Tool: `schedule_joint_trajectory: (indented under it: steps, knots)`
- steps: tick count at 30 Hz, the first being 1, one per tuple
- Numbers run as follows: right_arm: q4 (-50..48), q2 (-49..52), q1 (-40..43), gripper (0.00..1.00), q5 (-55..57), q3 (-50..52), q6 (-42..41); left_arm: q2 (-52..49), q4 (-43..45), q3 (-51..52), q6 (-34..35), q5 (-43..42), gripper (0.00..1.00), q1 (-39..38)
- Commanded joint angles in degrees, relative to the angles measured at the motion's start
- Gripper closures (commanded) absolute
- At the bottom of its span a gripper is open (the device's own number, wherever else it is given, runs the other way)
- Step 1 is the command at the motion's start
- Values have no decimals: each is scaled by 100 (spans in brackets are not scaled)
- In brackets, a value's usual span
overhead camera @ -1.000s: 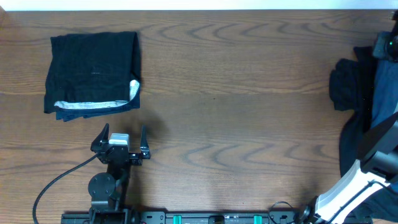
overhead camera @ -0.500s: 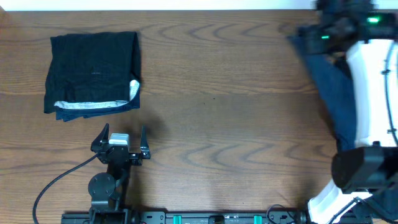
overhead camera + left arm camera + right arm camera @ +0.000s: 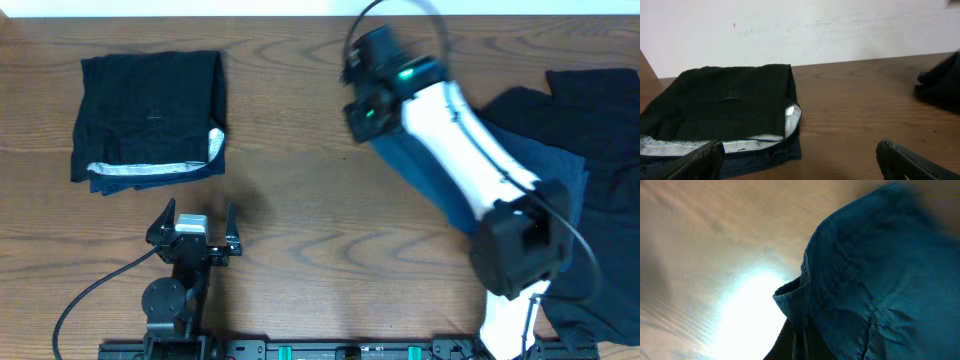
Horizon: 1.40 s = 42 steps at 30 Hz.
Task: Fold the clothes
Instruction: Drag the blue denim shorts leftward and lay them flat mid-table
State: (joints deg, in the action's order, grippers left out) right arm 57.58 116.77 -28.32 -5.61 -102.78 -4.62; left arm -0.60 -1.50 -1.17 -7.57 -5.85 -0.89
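Next, my right gripper draws the blue garment down and to the left in the overhead view, then releases it on the bare tabletop, as its tail overlaps the heap.
A folded black garment (image 3: 150,115) with a light inner band lies at the table's far left; it also shows in the left wrist view (image 3: 725,107). My left gripper (image 3: 197,222) is open and empty just in front of it, fingertips apart (image 3: 800,165). My right gripper (image 3: 365,95) is over the table's middle back, shut on a blue garment (image 3: 470,165) that trails from it toward the right. In the right wrist view the blue garment (image 3: 875,285) fills the right half of the frame and hangs from the jaws (image 3: 802,335).
A heap of dark clothes (image 3: 600,150) lies at the table's right edge, under and behind the blue garment. The white right arm (image 3: 470,140) stretches diagonally over the right half. A black cable (image 3: 90,290) runs along the front left.
My right arm has swept from the far right edge to the table's middle back, dragging the blue garment out of the heap. The left arm has not moved.
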Motion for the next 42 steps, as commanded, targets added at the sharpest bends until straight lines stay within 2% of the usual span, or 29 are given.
schedule_joint_trajectory:
  steps: [1,13,29,30,31,32,33,37,42]
  knots:
    - [-131,166,-439,99,-107,46,-280,33,-192,94,-52,-120,2,-22]
    - [-280,800,-1217,99,-120,52,-330,33,-192,94,-52,-120,2,-22]
    - [-605,839,-1943,98,-431,52,-326,33,-192,94,-52,-120,2,-22]
    - [-623,839,-1956,96,-431,52,-323,33,-192,94,-52,-120,2,-22]
    - [-649,837,-1961,85,-431,50,-306,33,-192,94,-52,-120,2,-22]
    - [-645,822,-1958,68,-431,31,-221,31,-192,94,-52,-120,2,-22]
    - [-608,796,-1937,63,-431,2,-144,31,-192,94,-52,-120,2,-22]
    - [-308,522,-1683,53,-431,-247,-125,31,-192,94,-52,-120,2,-22]
    - [236,-223,-966,52,-208,-437,-66,33,-192,94,-52,-120,2,-22]
